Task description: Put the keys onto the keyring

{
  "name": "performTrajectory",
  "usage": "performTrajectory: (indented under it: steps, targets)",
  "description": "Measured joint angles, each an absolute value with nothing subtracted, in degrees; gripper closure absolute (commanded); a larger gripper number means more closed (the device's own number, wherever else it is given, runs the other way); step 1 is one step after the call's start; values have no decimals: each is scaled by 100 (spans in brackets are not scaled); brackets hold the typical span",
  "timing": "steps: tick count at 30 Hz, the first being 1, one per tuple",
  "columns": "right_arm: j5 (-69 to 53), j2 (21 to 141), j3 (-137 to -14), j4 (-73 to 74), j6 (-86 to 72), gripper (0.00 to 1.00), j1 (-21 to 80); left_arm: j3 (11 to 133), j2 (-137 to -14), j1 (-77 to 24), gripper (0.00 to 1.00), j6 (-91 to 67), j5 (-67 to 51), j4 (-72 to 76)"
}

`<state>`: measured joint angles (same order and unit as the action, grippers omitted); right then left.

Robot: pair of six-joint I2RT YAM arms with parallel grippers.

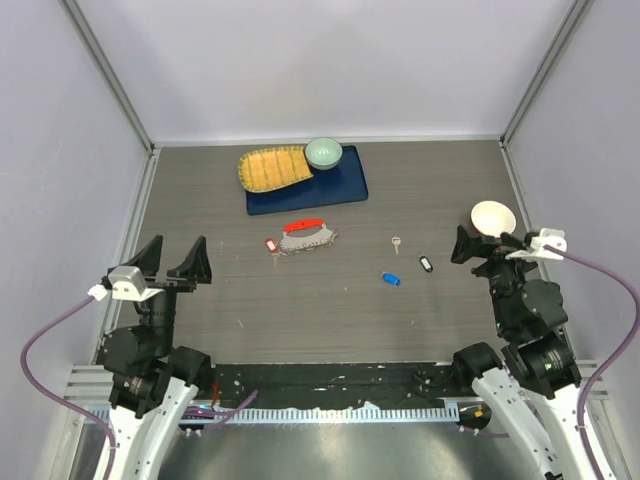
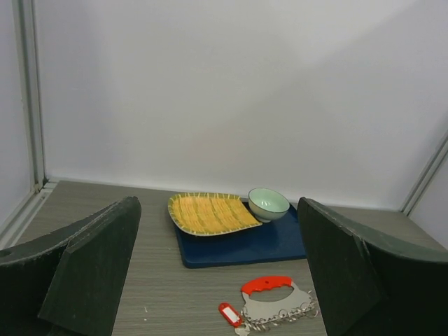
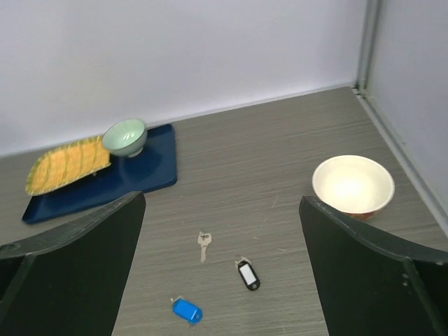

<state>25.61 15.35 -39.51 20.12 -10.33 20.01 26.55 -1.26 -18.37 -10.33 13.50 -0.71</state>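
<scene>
The keyring lies flat, below my right gripper and to its left in the top view. Next, the gripper swings across, tips down and closes on the keyring's ringed edge [image 1: 309, 246].
The keyring, grey metal with a curved red tag, lies mid-table just in front of the blue tray; it also shows in the left wrist view [image 2: 278, 301]. The silver key [image 1: 270, 244] with a red tag lies touching its left end [image 2: 229, 313]. The blue key [image 1: 390, 279] tag lies apart, to the right [image 3: 186, 310]. My left gripper [image 1: 172, 260] is open and empty, near-left of the keyring [image 2: 217, 231]. My right gripper [image 1: 488, 248] is open and empty, right of the blue key [image 3: 221, 203].
A bare silver key [image 1: 397, 243] and a black tag [image 1: 425, 264] lie near the blue key. A cream bowl [image 1: 493, 217] stands by my right gripper. The blue tray [image 1: 340, 185] at the back holds a yellow plate [image 1: 272, 168] and a green bowl [image 1: 323, 152]. Walls enclose three sides.
</scene>
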Motion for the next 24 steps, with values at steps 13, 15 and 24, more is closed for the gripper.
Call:
performTrajectory:
  steps: [13,15,24]
  targets:
    - [301,4484,-4650,2132,-1317,0,2003,2816,-239,-1837,0,-1472,1295,-346]
    - [27,4934,-4740,2158,-1404,0,2003,2915,-296,-1837,0,-1562,1251,-515]
    - [-318,6766,-5463,2036,-1586,1,2342,3074,-322,-1837,0,-1916,1170,-1431]
